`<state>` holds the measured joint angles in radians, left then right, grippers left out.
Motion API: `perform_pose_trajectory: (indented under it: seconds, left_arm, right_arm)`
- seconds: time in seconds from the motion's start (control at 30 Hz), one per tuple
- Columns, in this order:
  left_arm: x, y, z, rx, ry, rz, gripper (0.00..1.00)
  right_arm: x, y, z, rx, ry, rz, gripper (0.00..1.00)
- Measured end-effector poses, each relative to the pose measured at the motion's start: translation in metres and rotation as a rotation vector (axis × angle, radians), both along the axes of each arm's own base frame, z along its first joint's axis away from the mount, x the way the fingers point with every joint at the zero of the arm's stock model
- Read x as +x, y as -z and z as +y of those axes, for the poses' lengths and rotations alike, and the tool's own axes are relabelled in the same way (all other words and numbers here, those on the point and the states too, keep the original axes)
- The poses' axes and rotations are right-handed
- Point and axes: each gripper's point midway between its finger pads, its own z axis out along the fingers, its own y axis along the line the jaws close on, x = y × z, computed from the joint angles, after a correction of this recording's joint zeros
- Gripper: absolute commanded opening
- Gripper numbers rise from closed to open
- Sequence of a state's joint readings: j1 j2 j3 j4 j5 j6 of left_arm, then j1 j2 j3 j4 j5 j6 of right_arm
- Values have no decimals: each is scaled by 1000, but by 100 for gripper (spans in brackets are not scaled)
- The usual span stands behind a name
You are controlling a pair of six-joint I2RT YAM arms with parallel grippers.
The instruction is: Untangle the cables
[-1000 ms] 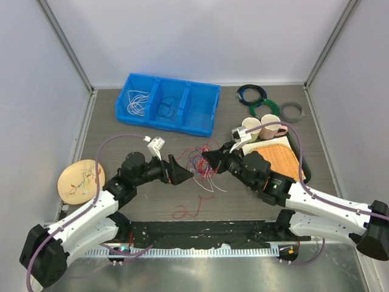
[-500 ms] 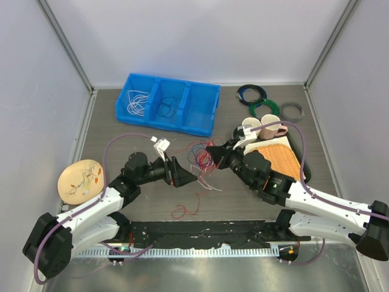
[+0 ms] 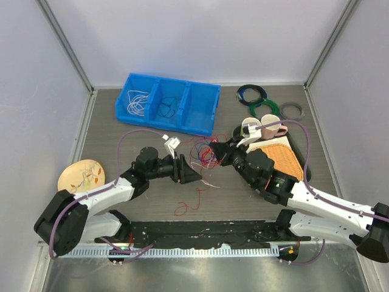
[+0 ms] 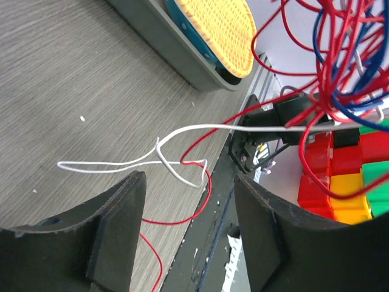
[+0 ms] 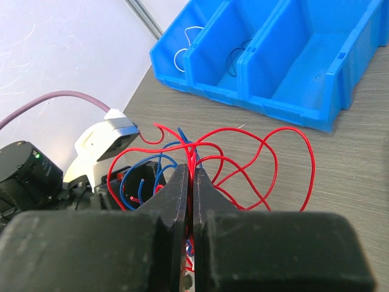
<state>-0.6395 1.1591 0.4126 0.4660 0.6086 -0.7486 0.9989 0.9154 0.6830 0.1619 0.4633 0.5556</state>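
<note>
My right gripper moves down and toward the orange woven tray next, before opening. A white wire trails from the held tangle point(image 4: 328, 67) by my left gripper.
The cables point(image 3: 203, 155) are a tangle of thin red, dark blue and white wires at mid table. My right gripper point(image 3: 214, 149) is shut on a bunch of red and blue strands point(image 5: 243, 152), and its jaws point(image 5: 192, 176) pinch them while the loops fan out above. My left gripper point(image 3: 194, 175) is open and empty, just left of the tangle and low over the table. In the left wrist view its fingers point(image 4: 115, 237) stand wide apart; a white wire point(image 4: 121, 164) and a red wire point(image 4: 176, 219) hang down ahead from the held tangle point(image 4: 328, 67) at the upper right.
A loose red cable point(image 3: 188, 207) lies near the front rail. A blue three-part bin point(image 3: 167, 103) at the back holds white and dark wires. Coiled green, black and grey rings point(image 3: 261, 100), two mugs point(image 3: 267, 126) and an orange woven tray point(image 3: 282, 159) stand at the right. A wooden plate point(image 3: 79, 180) lies at the left.
My left arm has swung its gripper rightward toward the tangle. My right gripper has drawn the held strands a little back and to the right.
</note>
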Motion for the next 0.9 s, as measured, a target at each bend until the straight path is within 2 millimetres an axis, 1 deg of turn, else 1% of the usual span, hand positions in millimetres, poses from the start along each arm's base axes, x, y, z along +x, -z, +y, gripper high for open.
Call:
perform_pose_trajectory:
  seconds: [0.17, 0.2, 0.27, 0.3, 0.33, 0.37, 0.5, 0.6, 0.77, 0.87, 0.9]
  left_arm:
    - [11, 0, -11, 11, 9, 14, 42]
    - [14, -1, -13, 11, 8, 14, 35]
    - [19, -3, -16, 10, 5, 11, 26]
    - [20, -4, -17, 8, 3, 13, 12]
    - [21, -4, -18, 8, 1, 12, 7]
    - [22, -5, -18, 8, 0, 11, 0]
    - [26, 0, -16, 30, -29, 14, 0]
    - [27, -2, -10, 47, -62, 1, 0]
    - [27, -23, 7, 38, -144, -74, 0]
    - [30, -34, 24, 56, -236, -116, 0]
    - [30, -36, 26, 58, -245, -120, 0]
  right_arm:
    - [-1, -4, -3, 9, 5, -6, 1]
    - [-1, -5, -3, 9, 5, -6, 1]
    - [-1, -3, -4, 4, 6, -3, 1]
    - [0, -2, -4, -1, 9, -1, 1]
    - [0, -1, -5, -6, 12, 2, 1]
    - [1, 0, -6, -10, 19, 4, 1]
    - [6, 5, -15, -32, 65, 11, 1]
    - [13, 12, -29, -66, 132, 25, 1]
    - [29, 32, -64, -157, 299, 62, 1]
    - [41, 54, -86, -225, 393, 114, 1]
    - [44, 62, -93, -243, 419, 135, 1]
